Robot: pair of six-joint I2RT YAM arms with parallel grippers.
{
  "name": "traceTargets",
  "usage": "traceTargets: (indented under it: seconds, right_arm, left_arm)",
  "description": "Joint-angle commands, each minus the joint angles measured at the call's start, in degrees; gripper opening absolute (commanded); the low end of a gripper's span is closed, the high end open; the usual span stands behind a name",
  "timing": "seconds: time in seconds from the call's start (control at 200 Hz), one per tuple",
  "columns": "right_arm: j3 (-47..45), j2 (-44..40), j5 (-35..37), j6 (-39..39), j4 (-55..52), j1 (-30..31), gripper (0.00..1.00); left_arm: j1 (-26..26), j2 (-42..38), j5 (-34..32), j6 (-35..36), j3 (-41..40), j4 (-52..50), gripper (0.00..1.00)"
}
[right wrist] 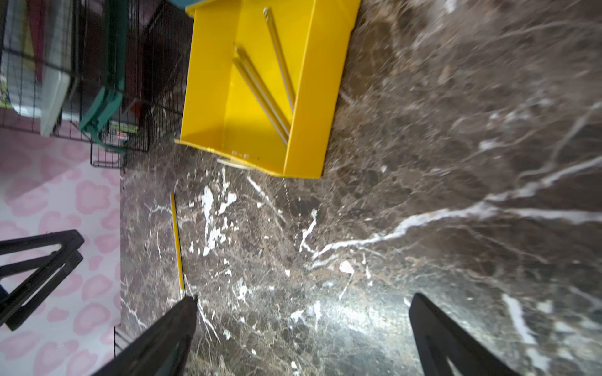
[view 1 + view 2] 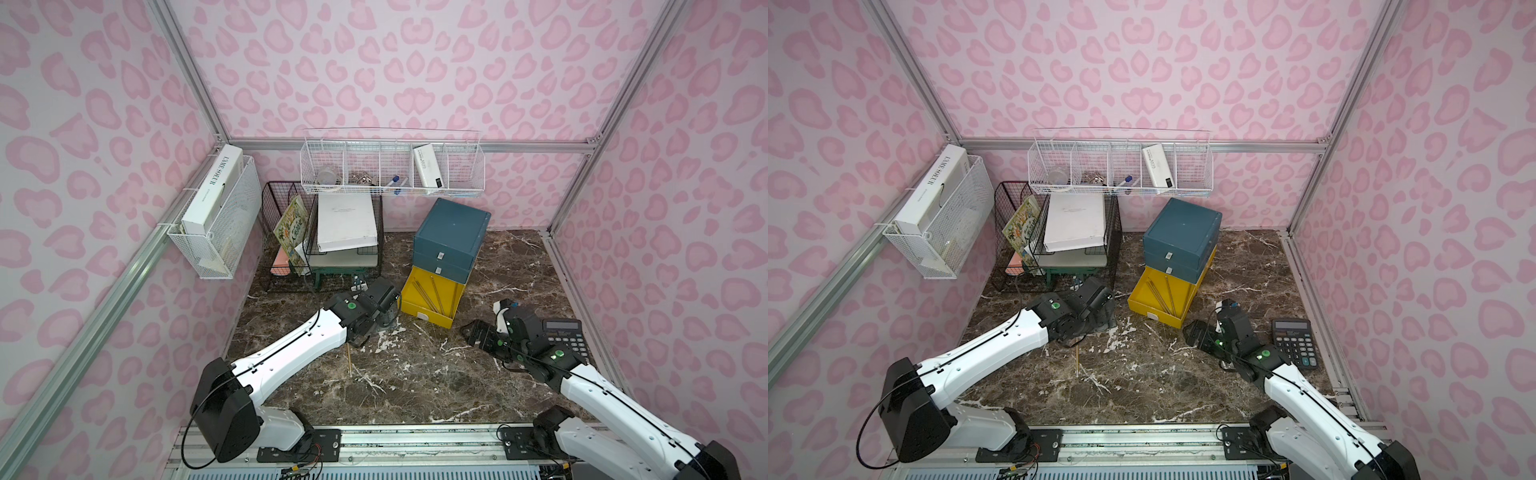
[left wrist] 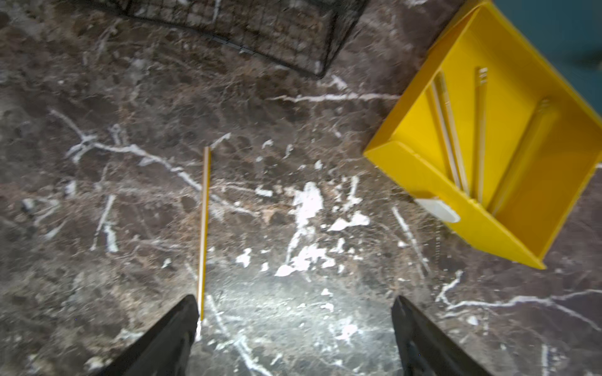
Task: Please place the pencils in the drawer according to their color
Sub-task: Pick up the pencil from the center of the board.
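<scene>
The yellow pencil's near end lies below my left gripper toward my base, outside the open yellow drawer [image 2: 424,313]. My left gripper will move down and back onto it.
The drawer cabinet [image 2: 453,224] [image 2: 1183,226] is dark teal and stands at the back of the marble table. Its lowest, yellow drawer [image 2: 424,313] [image 3: 423,175] [image 1: 306,97] is pulled out, and several yellow pencils [image 2: 428,295] [image 3: 448,136] [image 1: 260,88] lie inside. The two teal drawers are shut. One yellow pencil [image 2: 349,361] [image 2: 1077,360] [image 3: 204,228] [image 1: 177,241] lies on the table. My left gripper [image 2: 386,323] [image 3: 294,309] hangs open over bare marble left of the yellow drawer, one finger close beside the pencil's end. My right gripper [image 2: 478,332] [image 1: 303,306] is open and holds nothing, right of the drawer.
A black wire file rack [image 2: 324,241] with books stands left of the cabinet. White wire baskets hang on the back wall [image 2: 392,168] and the left wall [image 2: 216,216]. A calculator [image 2: 567,336] lies by the right wall, beside my right arm.
</scene>
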Motion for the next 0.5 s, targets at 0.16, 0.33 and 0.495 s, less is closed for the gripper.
traceTargets:
  seconds: [0.16, 0.33, 0.495]
  right_arm:
    - [1.51, 5.68, 6.68, 3.35, 6.53, 14.17, 1.00]
    - [5.45, 10.62, 10.72, 1.58, 9.59, 23.97, 1.00]
    - [10.88, 17.54, 12.73, -0.95, 10.44, 30.75, 1.00]
  left_arm:
    - [2.54, -2.82, 2.22, 0.22, -7.64, -6.88, 0.98]
    - [3.65, -1.20, 5.08, 0.40, -11.39, -5.26, 0.99]
    - [4.67, 0.49, 6.61, 0.06, -14.79, -2.57, 0.98]
